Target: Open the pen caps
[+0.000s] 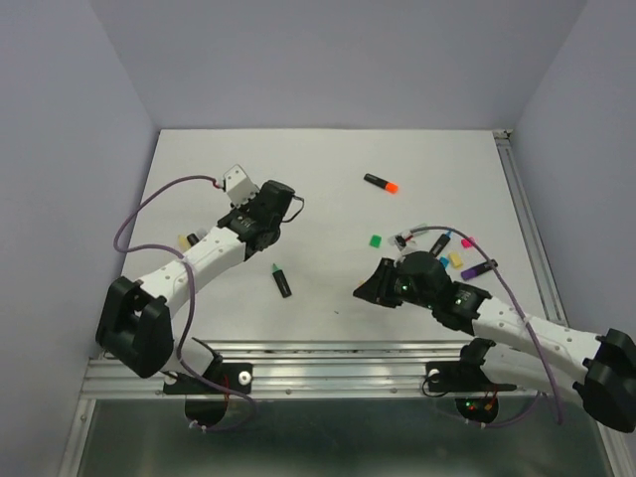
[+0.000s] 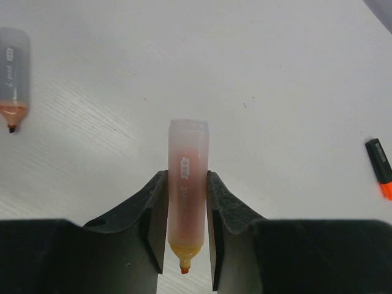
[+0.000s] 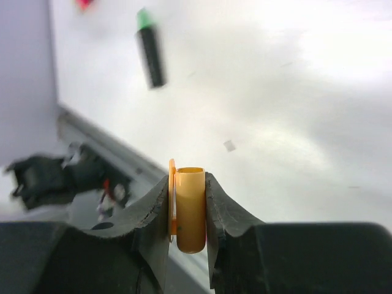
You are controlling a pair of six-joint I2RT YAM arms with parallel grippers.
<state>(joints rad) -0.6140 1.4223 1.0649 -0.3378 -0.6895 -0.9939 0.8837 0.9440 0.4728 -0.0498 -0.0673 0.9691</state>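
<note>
My right gripper moves outward and down to the tabletop by the loose green cap next. It releases the orange-yellow cap there, where other loose caps already lie.
My left gripper point(image 2: 187, 180) is shut on an uncapped pastel highlighter point(image 2: 187, 184) with a pinkish-orange barrel, its orange tip pointing back toward the wrist. In the top view this gripper point(image 1: 278, 202) is over the left middle of the table. My right gripper point(image 3: 187, 184) is shut on a loose orange-yellow cap point(image 3: 190, 208), held above the table near the front point(image 1: 366, 288). A black highlighter with an orange cap point(image 1: 381, 183) lies at the back. An uncapped black highlighter with a green tip point(image 1: 281, 279) lies between the arms; it also shows in the right wrist view point(image 3: 149, 49).
A second uncapped pastel highlighter point(image 2: 12, 79) lies left of the left gripper. A loose green cap point(image 1: 375, 239), a yellow cap point(image 1: 455, 259), a pink piece point(image 1: 467, 241) and a purple highlighter point(image 1: 477, 268) lie beyond the right arm. A metal rail point(image 1: 328, 363) edges the table front.
</note>
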